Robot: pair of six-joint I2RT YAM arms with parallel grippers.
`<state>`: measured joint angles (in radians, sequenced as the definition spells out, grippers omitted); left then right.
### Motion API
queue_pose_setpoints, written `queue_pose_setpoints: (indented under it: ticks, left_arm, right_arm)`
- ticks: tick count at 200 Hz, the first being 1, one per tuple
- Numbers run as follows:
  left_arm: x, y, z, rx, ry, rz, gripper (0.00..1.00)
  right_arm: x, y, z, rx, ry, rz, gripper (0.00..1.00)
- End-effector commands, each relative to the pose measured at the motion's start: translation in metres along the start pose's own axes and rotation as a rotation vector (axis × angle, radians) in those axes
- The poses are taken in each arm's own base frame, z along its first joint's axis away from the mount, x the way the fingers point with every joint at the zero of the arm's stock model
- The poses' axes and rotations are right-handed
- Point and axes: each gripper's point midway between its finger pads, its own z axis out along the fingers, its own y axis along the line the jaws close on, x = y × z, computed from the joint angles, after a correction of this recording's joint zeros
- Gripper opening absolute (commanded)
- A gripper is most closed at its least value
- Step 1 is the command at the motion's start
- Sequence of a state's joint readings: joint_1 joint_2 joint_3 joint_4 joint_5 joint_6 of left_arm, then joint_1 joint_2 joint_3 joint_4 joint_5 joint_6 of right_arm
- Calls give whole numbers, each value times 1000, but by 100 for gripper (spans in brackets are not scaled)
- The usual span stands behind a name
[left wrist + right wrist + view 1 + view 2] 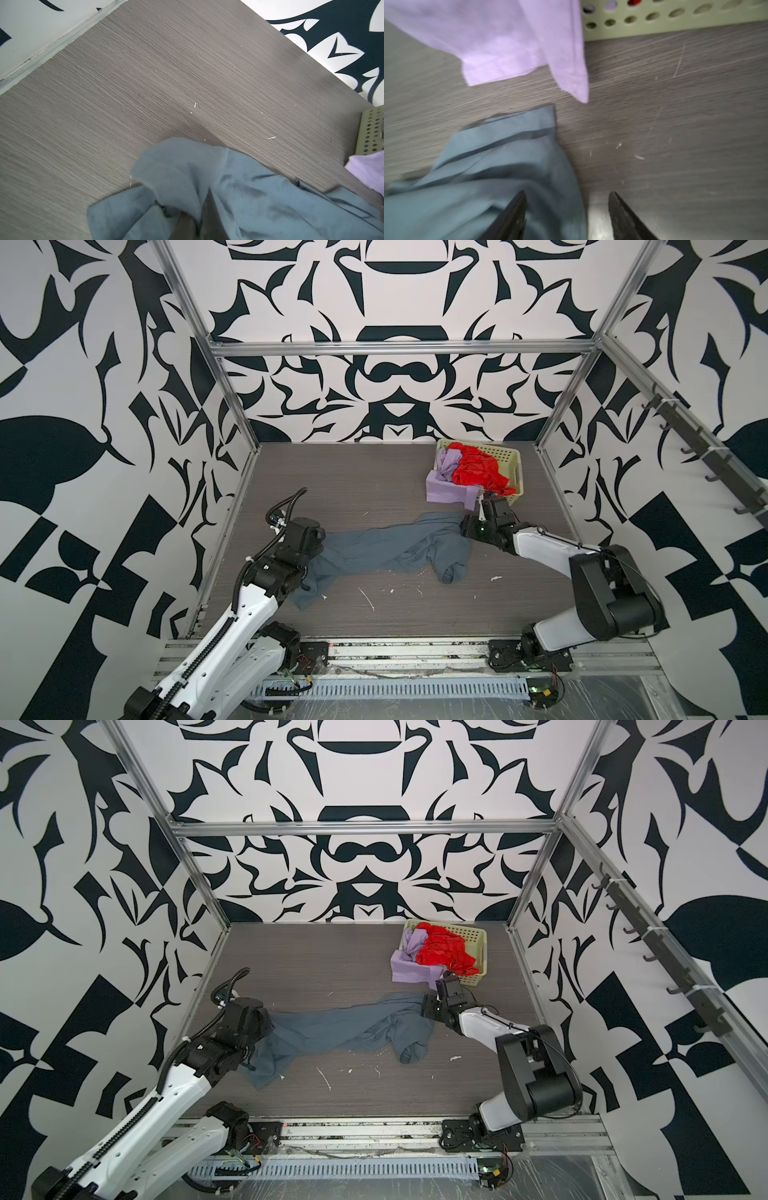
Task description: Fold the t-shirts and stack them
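Note:
I should next ease my right gripper outward and down onto the fold by the shirt's far corner (459, 518) (553, 151), because that fold is outward of its open fingers and below them.
The slate blue-grey t-shirt (395, 547) (345, 1029) lies crumpled in a long band across the table's middle. My left gripper (202, 207) is shut on a bunched fold of its left end (178, 166); in both top views the wrist (303, 537) hides the fingers. My right gripper (566, 193) stands open at the shirt's right corner (529, 128), one finger over the cloth and the other over bare table, gripping nothing. The red t-shirt (473, 468) sits bunched in the basket. The lilac t-shirt (444, 489) (508, 41) hangs over the basket's near-left edge onto the table.
The cream perforated basket (509, 456) (675, 25) stands at the back right, just beyond the right gripper (484, 502). Metal frame posts and patterned walls bound the grey wood table (353, 472). White scuffs mark the table's front.

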<state>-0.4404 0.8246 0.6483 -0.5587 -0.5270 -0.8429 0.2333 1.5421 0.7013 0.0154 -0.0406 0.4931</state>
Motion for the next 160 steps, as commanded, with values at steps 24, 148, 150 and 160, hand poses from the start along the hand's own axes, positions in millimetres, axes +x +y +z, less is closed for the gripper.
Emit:
queue_pose_setpoints:
  ticks: [24,148,150,160]
  left_arm:
    - [-3,-1,0,6,-16,-34,0]
    - [-54,-44,-2,71,-114,91,0]
    - [-58,-47,-3,76,-119,96,0]
    - [-77,-59,-7,96,-147,120,0]
  right_arm:
    - [-38,16,13,-46,-91,-42,57]
    - [-106,50,-63,-10,-384,-144,0]
    - [-111,53,-69,-12,-401,-150,0]
    - [-135,63,-93,-21,-473,-173,0]
